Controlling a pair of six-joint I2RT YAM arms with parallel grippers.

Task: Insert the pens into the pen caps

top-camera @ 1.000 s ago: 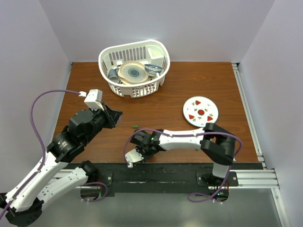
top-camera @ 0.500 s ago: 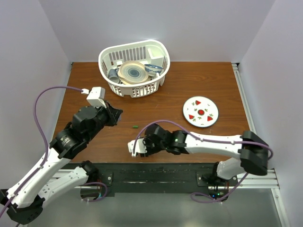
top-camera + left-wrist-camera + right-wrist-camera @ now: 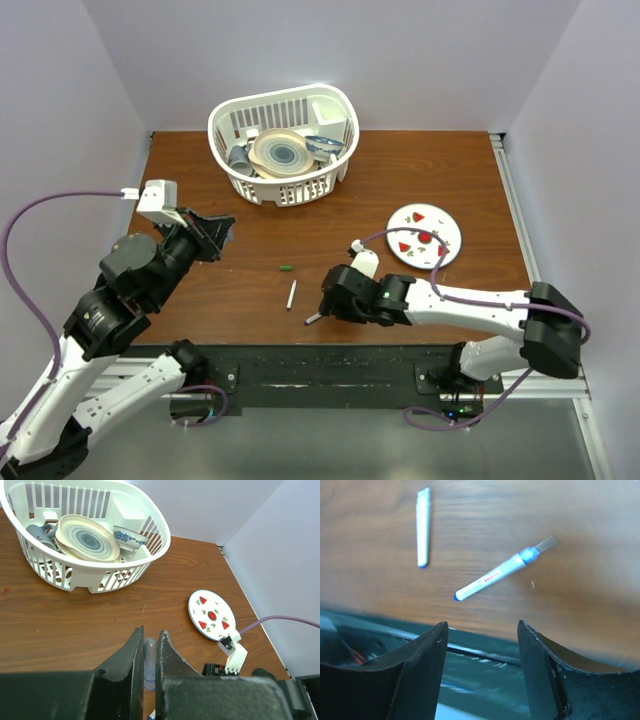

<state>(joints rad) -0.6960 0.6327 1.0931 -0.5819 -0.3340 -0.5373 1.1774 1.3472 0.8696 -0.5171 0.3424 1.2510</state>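
Note:
Next, my right gripper will turn in line and move down to close on the second pen's tipless end (image 3: 309, 321) (image 3: 471, 589), as the second pen lies at an angle to my open fingers.
My left gripper (image 3: 221, 229) (image 3: 150, 631) hovers over the table's left part, shut on a translucent blue cap (image 3: 149, 661). A green cap (image 3: 287, 268) lies on the wood mid-table. One white pen (image 3: 291, 294) (image 3: 423, 527) lies just below it. A second pen (image 3: 313, 319) (image 3: 495, 575) with blue ends and a grey tip lies near the front edge. My right gripper (image 3: 326, 299) (image 3: 481, 626) is open and empty, just right of and above that second pen. The purple cap and a third pen are out of view.
A white basket (image 3: 338, 160) (image 3: 161, 535) with dishes stands at the back. A watermelon-print plate (image 3: 425, 236) (image 3: 212, 614) lies at the right. The table's front edge and black rail (image 3: 330, 362) run close in front of the second pen.
My right gripper has drawn back to the right from the front-left spot, and two pens now lie bare on the wood. My left gripper has moved left, staying shut.

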